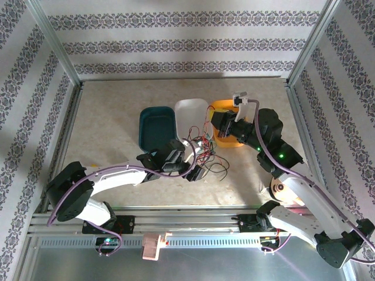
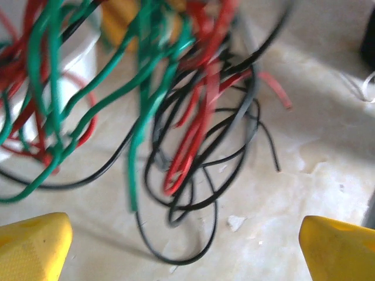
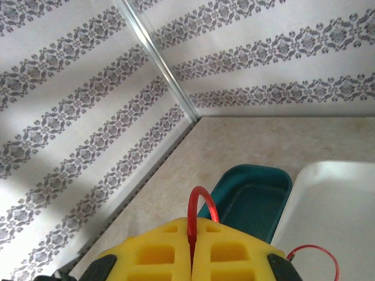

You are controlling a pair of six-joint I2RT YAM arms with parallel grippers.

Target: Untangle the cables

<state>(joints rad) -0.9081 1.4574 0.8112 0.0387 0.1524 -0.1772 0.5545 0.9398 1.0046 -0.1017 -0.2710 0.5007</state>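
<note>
My left gripper will ease outward with its open fingers going around the green cable's hanging lower part [image 2: 136, 161], because that part of the cable hangs just ahead of the gripper's fingers.
The cables [image 1: 206, 147] are a tangle of thin red, black and green wires between the trays and the left arm. My right gripper [image 1: 213, 122] is raised above them. In the right wrist view its yellow fingers [image 3: 234, 252] are shut on a red cable [image 3: 197, 199] that loops out of the tips [image 3: 192, 257]. My left gripper [image 1: 196, 171] is low beside the tangle. In the left wrist view it is wide open [image 2: 187, 257], with bare table between its tips. Green [image 2: 140, 117], red [image 2: 193, 140] and black [image 2: 202, 202] strands hang and lie just ahead, blurred.
A teal tray [image 1: 157, 129], a white tray [image 1: 188, 112] and an orange tray [image 1: 229, 140] stand side by side behind the tangle. Some strands reach into the white tray [image 2: 76, 64]. Metal frame posts and patterned walls enclose the table [image 1: 119, 193].
</note>
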